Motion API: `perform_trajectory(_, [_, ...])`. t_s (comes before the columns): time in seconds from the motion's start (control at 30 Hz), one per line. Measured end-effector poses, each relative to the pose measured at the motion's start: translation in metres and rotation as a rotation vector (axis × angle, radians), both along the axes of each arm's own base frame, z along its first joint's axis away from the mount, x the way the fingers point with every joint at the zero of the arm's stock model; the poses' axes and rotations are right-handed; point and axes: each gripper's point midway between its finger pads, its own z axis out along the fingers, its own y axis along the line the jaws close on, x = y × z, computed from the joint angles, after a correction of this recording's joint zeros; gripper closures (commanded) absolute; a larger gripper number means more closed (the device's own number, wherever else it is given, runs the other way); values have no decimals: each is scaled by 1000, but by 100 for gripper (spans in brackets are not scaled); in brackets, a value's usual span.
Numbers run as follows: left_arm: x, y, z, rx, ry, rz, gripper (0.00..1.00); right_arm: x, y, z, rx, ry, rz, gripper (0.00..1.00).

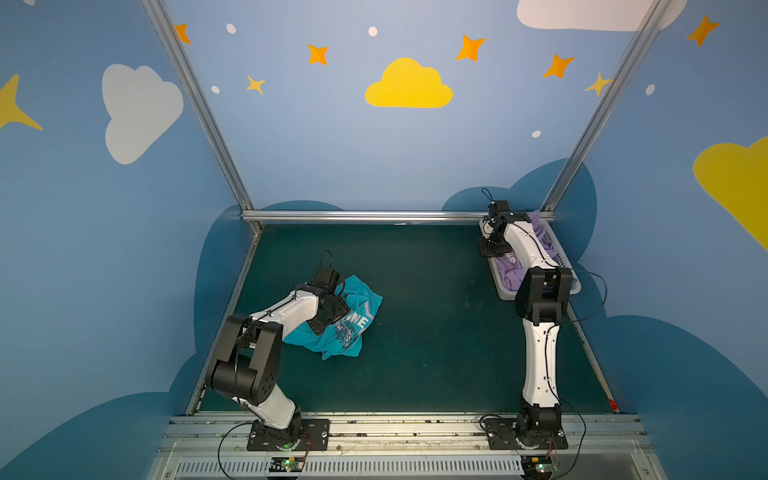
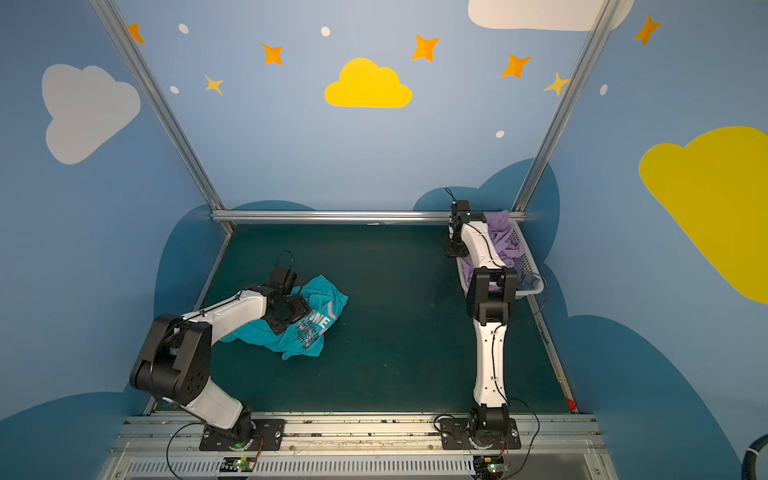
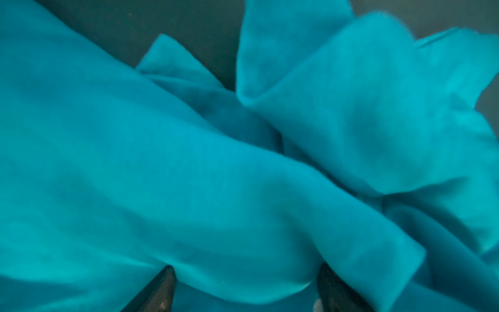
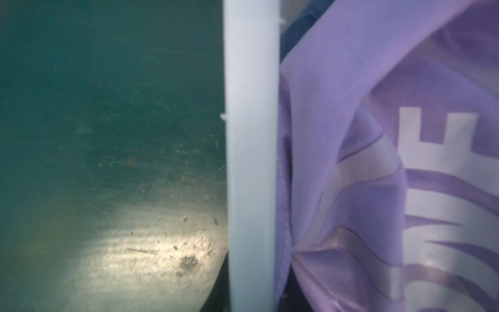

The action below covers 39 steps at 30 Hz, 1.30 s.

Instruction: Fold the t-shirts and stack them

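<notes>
Next, my right gripper moves slightly outward, pushing the basket toward the aluminium bar (image 1: 470, 217), then releases the basket's rim, as the basket stands almost in the back corner.
A crumpled teal t-shirt (image 1: 353, 328) (image 2: 320, 309) lies on the green mat, left of the middle, its white print partly showing. My left gripper (image 1: 330, 316) (image 2: 289, 311) sits low on its left part. In the left wrist view this gripper (image 3: 245, 267) is open, jaws wide apart, with a fold of the teal cloth (image 3: 189, 175) bulging between the fingers. The lavender t-shirt (image 1: 509, 274) (image 2: 505, 245) (image 4: 351, 135) lies bunched in the white basket (image 1: 505, 296) (image 2: 528, 291) at the back right. My right gripper (image 1: 490, 249) (image 2: 455, 249) (image 4: 253, 291) is shut on the basket's left rim (image 4: 251, 135).
A dark blue cloth (image 2: 525, 278) lies in the basket under the lavender one. An aluminium rail (image 1: 374, 216) bounds the mat at the back, with blue walls on three sides. A small red object (image 1: 611, 403) sits at the mat's front right corner.
</notes>
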Motion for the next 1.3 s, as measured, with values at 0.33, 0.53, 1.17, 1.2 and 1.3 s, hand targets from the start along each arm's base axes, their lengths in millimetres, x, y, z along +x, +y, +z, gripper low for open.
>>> perform_trajectory(0.33, [5,-14,-4,47,19,-40,16,11,-12,1,34,-32,9,81])
perform_trajectory(0.53, [5,-23,-3,57,24,-63,12,11,-13,-5,75,-25,-38,48])
perform_trajectory(1.17, [-30,-33,49,41,-127,-136,13,-199,113,151,264,-350,58,19])
perform_trajectory(1.2, [-32,-35,43,45,-107,-145,15,-210,124,147,298,-352,98,20])
perform_trajectory(1.3, [-34,-47,26,52,-65,-178,37,-240,147,123,395,-317,172,22])
